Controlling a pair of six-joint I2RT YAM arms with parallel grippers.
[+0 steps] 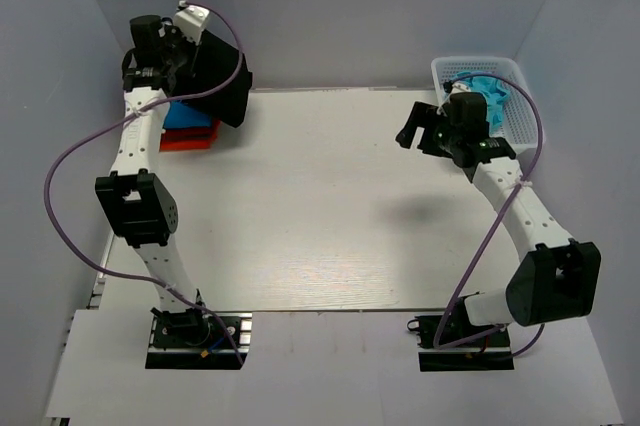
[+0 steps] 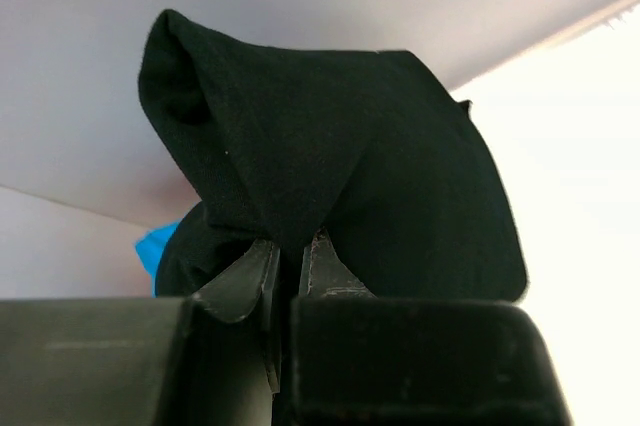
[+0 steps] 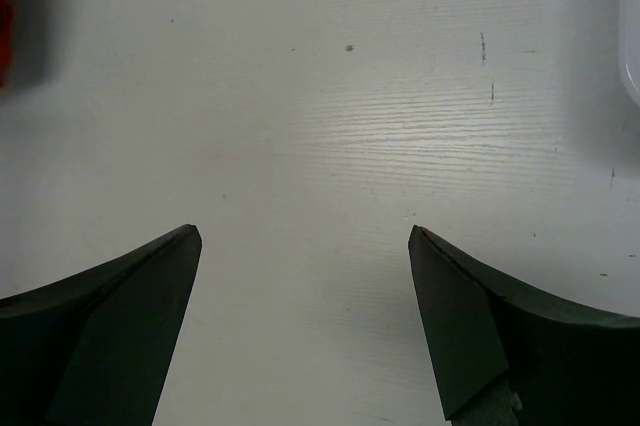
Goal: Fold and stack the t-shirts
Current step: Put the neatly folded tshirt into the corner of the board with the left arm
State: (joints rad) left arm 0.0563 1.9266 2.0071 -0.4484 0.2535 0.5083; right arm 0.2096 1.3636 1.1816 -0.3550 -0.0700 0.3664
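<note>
The black t-shirt goes left in the top view and down with my left gripper next for release, as the blue-topped stack [image 1: 186,118] [image 2: 154,248] is below that gripper.
My left gripper [image 1: 196,64] is shut on the folded black t-shirt [image 1: 222,86] and holds it in the air over the back left corner of the table. In the left wrist view the black t-shirt [image 2: 330,166] drapes over my pinched jaws [image 2: 290,251]. Under it lies a stack with a bright blue t-shirt [image 1: 188,116] on a red t-shirt [image 1: 188,140]. A strip of the blue one shows in the left wrist view [image 2: 155,246]. My right gripper [image 1: 415,132] is open and empty above bare table [image 3: 320,146]. A turquoise t-shirt [image 1: 492,96] lies in the basket.
A white lattice basket [image 1: 520,106] stands at the back right corner, just behind my right wrist. The white table [image 1: 320,216] ends at grey walls on the back and both sides. A red blur of the stack [image 3: 8,16] shows at the right wrist view's left edge.
</note>
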